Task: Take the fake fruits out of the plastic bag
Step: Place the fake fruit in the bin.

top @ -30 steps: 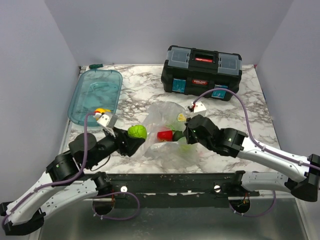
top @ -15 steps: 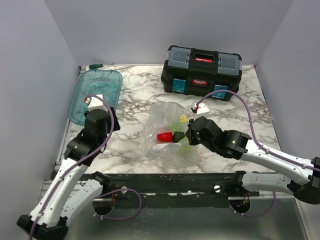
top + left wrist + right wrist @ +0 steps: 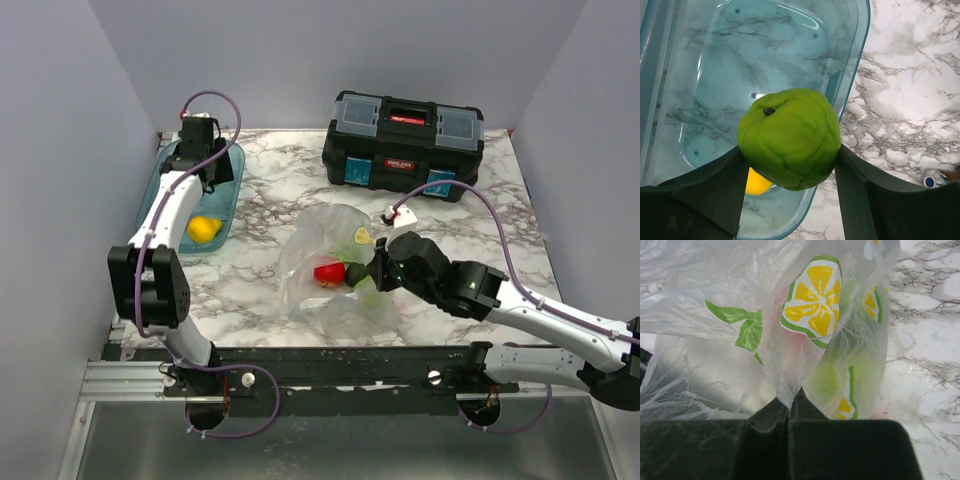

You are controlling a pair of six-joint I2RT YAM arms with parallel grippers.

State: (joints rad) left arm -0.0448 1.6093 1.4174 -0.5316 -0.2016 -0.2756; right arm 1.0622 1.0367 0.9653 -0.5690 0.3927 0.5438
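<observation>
My left gripper needs to go down into the teal tub next and let go of the lime-green fruit on the tub's bottom next to the yellow fruit (image 3: pixel 204 228), because that spot is below my gripper.
My left gripper (image 3: pixel 198 165) is shut on a lime-green fruit (image 3: pixel 789 138) and holds it above the teal tub (image 3: pixel 170 205), near the tub's right rim (image 3: pixel 852 80). A yellow fruit (image 3: pixel 204 228) lies in the tub; in the left wrist view it peeks out under the green one (image 3: pixel 757 183). The clear plastic bag (image 3: pixel 325 255), printed with lemon slices, lies mid-table with a red fruit (image 3: pixel 329 271) and a dark green one (image 3: pixel 355 272) inside. My right gripper (image 3: pixel 372 268) is shut on a pinch of the bag (image 3: pixel 785 392).
A black toolbox (image 3: pixel 403 144) stands at the back right. Marble tabletop (image 3: pixel 270 205) lies between the tub and the bag. A small blue-and-white object (image 3: pixel 931 178) shows at the right edge of the left wrist view. Grey walls close three sides.
My left arm has swung from beside the bag to the back left, carrying the lime-green fruit over the teal tub. My right gripper has kept its pinch on the bag.
</observation>
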